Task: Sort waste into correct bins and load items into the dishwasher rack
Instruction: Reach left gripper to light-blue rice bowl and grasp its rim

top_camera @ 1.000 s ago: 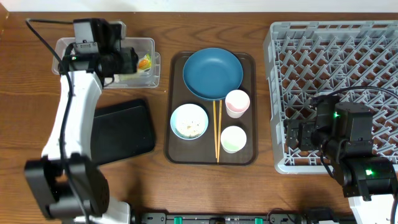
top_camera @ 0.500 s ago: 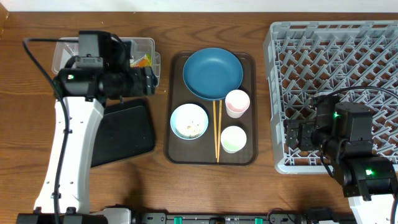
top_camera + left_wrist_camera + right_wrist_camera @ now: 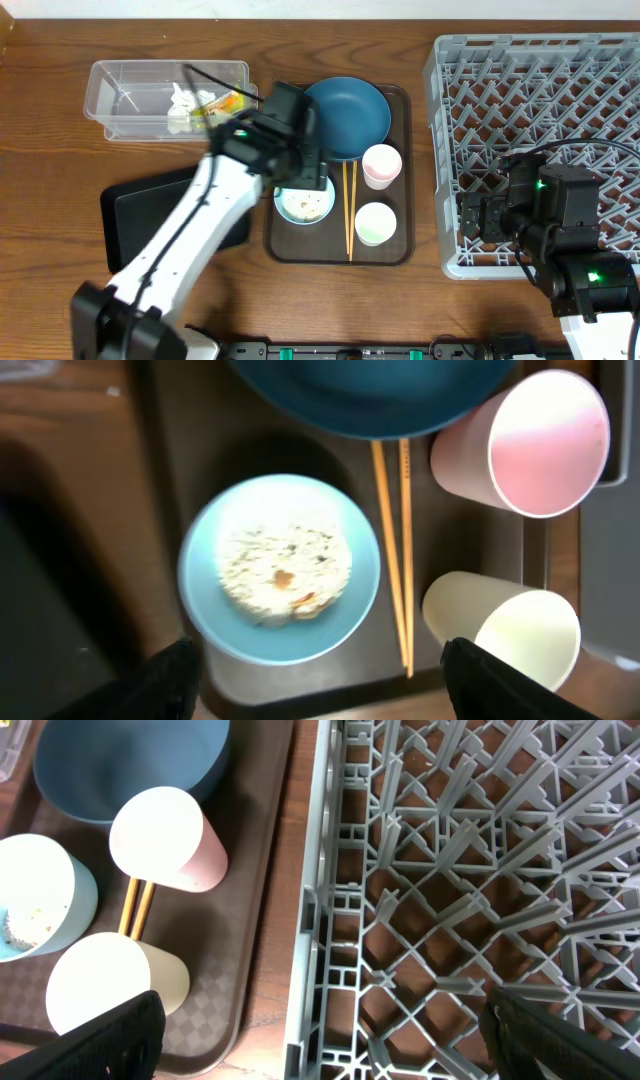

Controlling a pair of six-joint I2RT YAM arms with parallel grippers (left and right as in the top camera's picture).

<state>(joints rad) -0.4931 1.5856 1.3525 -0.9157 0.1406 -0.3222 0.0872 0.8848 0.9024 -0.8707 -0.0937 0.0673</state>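
The scraps leave the small bowl's rim bare beside the chopsticks, so I should move my left gripper down and to the right in the overhead view onto that rim.
My left gripper [image 3: 303, 183] [image 3: 325, 695] hovers open over the small light blue bowl [image 3: 305, 202] [image 3: 285, 575], its dark fingers [image 3: 170, 680] on either side of the bowl's near rim. Rice-like food scraps [image 3: 283, 565] lie in the bowl. Beside it on the brown tray [image 3: 400, 250] are two chopsticks [image 3: 349, 215] [image 3: 395, 540], the pink cup [image 3: 381, 165] [image 3: 530, 445], the white cup [image 3: 375, 223] [image 3: 510, 625] and the blue plate [image 3: 345, 115]. The tissue [image 3: 180, 98] and wrapper [image 3: 225, 100] lie in the clear tub [image 3: 120, 95]. My right gripper [image 3: 468, 218] [image 3: 330, 1040] is open and empty above the left edge of the rack [image 3: 540, 110] [image 3: 450, 870].
The flat black tray [image 3: 165, 215] lies left of the brown tray, partly under my left arm. The rack fills the right side of the table. Bare wood shows between the brown tray and the rack [image 3: 290, 880].
My left arm has swung from the clear tub across to the bowl on the brown tray, with its jaws wider. The wrapper now lies in the tub. The right arm has not moved.
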